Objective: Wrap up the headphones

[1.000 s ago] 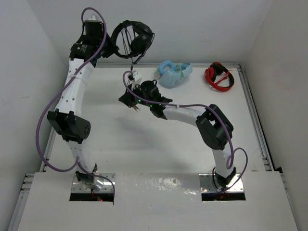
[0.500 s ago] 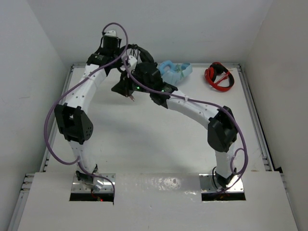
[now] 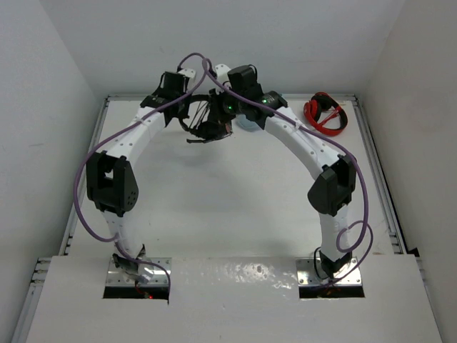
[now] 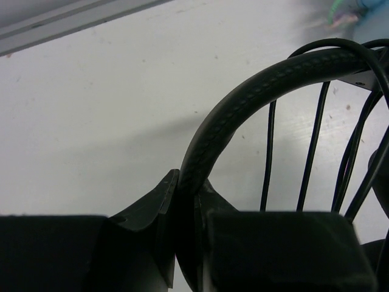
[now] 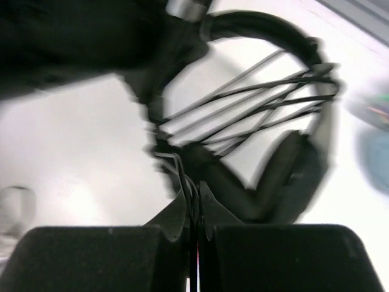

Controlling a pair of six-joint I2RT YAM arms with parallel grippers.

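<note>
I will next carry the cable-wound headphones back and down with my left gripper to the table by the side bar, below and to its left in the top view, and release.
The black headphones (image 3: 209, 127) hang above the back of the table between my two grippers. My left gripper (image 3: 190, 108) is shut on the padded headband (image 4: 243, 103), which arches up and right from the jaws in the left wrist view. Several turns of the thin black cable (image 4: 313, 146) run across the band's span. My right gripper (image 3: 223, 114) is shut on the cable (image 5: 185, 176) just beside an earcup (image 5: 285, 176). The right wrist view is motion-blurred. The plugs are hidden.
Red-and-black headphones (image 3: 325, 113) lie at the back right. Light-blue headphones (image 3: 248, 126) lie at the back centre, mostly hidden behind my right arm; they also show blurred in the right wrist view (image 5: 377, 146). A raised rail (image 3: 371, 143) borders the table.
My left arm has swung right and lower with the headphones. My right arm has moved up to the back, beside the headphones, carrying the cable with it.
</note>
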